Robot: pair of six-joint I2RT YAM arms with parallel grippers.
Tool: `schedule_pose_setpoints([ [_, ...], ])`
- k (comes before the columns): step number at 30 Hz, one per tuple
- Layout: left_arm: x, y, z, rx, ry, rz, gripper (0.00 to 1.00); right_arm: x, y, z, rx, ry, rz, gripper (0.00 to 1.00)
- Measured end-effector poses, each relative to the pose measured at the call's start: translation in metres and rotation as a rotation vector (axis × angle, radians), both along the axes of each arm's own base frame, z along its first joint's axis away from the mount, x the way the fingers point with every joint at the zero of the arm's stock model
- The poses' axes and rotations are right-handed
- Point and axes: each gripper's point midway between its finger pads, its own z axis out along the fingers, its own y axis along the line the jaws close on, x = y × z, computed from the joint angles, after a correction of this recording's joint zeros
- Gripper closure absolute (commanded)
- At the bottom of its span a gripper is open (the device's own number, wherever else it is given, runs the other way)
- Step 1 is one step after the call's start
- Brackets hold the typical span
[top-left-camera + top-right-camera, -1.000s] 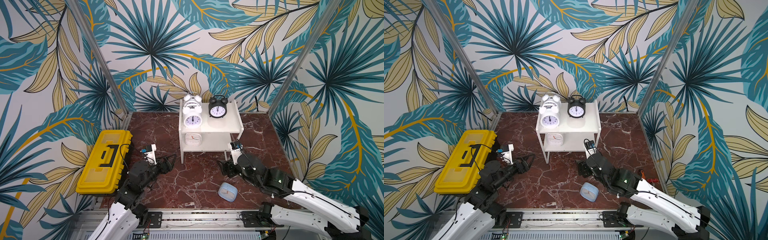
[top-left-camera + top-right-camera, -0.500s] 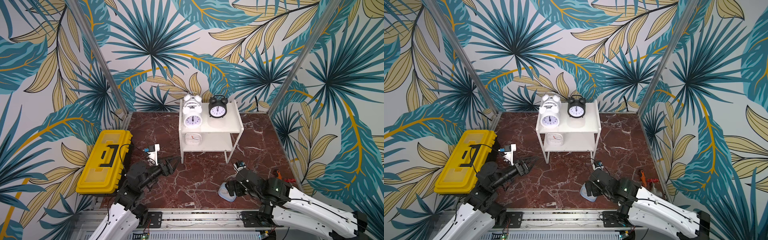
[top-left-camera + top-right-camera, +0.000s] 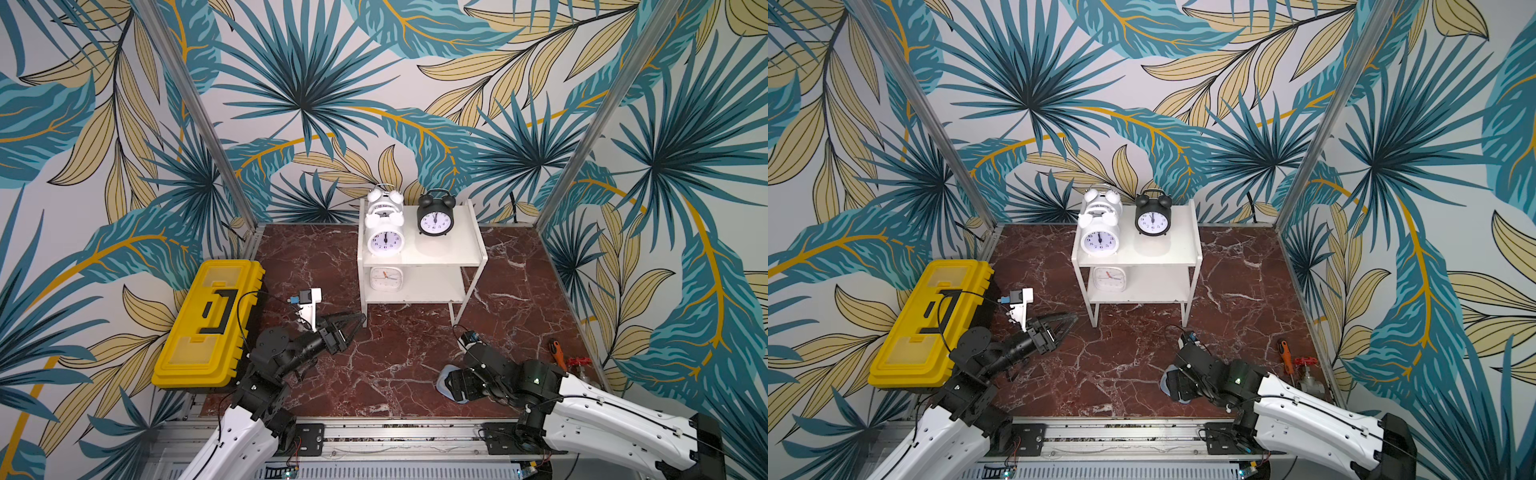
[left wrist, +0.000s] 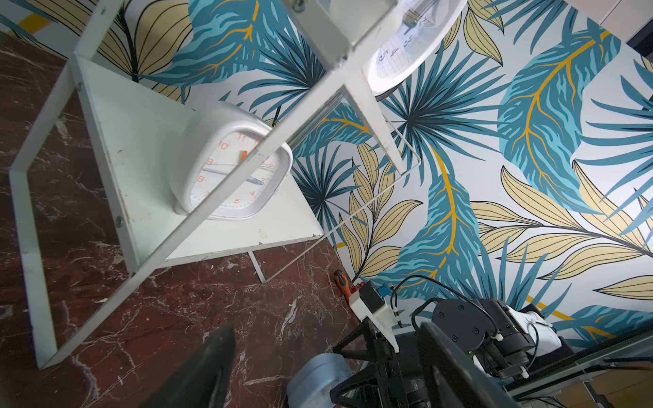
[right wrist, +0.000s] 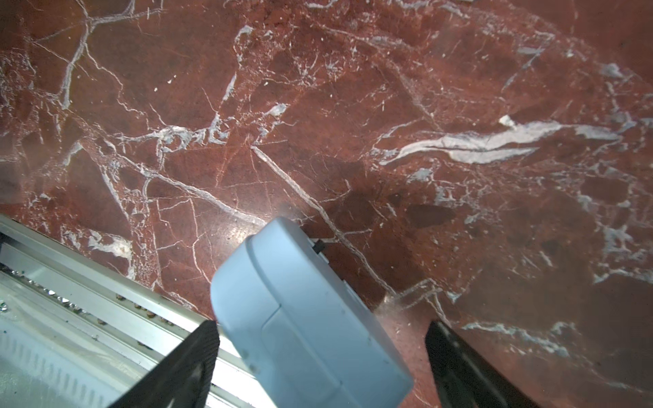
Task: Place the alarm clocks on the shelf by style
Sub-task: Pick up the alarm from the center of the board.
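Note:
The robot's right gripper should stay low where it is and close its fingers across the light-blue clock's narrow body [image 3: 444,385] [image 5: 316,347], since they already stand on either side of it.
The white two-tier shelf [image 3: 471,249] [image 3: 1192,245] stands at the back middle. On its top board are two white twin-bell alarm clocks [image 3: 384,242] [image 3: 386,200], one behind the other, and a black one [image 3: 435,217] [image 3: 1152,218]. A white rounded-square clock [image 3: 386,278] [image 4: 229,162] stands on the lower board. A light-blue rounded-square clock [image 5: 304,318] [image 3: 444,380] lies on the floor at the front right. My right gripper [image 5: 321,328] [image 3: 455,384] is open around it, with a gap on one side. My left gripper [image 3: 353,326] [image 4: 325,330] is open and empty beside the shelf's front-left leg.
A yellow toolbox [image 3: 208,324] sits at the left edge. An orange-handled screwdriver [image 3: 555,351] and a red valve [image 3: 577,361] lie at the front right by the wall. The metal rail [image 5: 70,282] runs along the front edge, just beside the blue clock.
My right arm pulled back from the shelf's front-right leg and came down over the light-blue clock. My left gripper shifted slightly toward the shelf and opened a little wider.

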Motion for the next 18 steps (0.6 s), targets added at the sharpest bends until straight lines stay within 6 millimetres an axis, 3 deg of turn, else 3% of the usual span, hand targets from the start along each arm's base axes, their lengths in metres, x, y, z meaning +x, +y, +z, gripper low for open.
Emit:
schedule_pose_setpoints([
  [4,-0.0006,-0.0006,0.0016,-0.003,-0.006,-0.005,0.16,-0.0012,0.0022,-0.0011,0.026,-0.001,0.003,0.23],
  [18,-0.0014,-0.0013,0.0016,-0.004,-0.010,-0.011,0.17,-0.0014,0.0093,-0.0044,0.066,0.002,0.008,0.49],
])
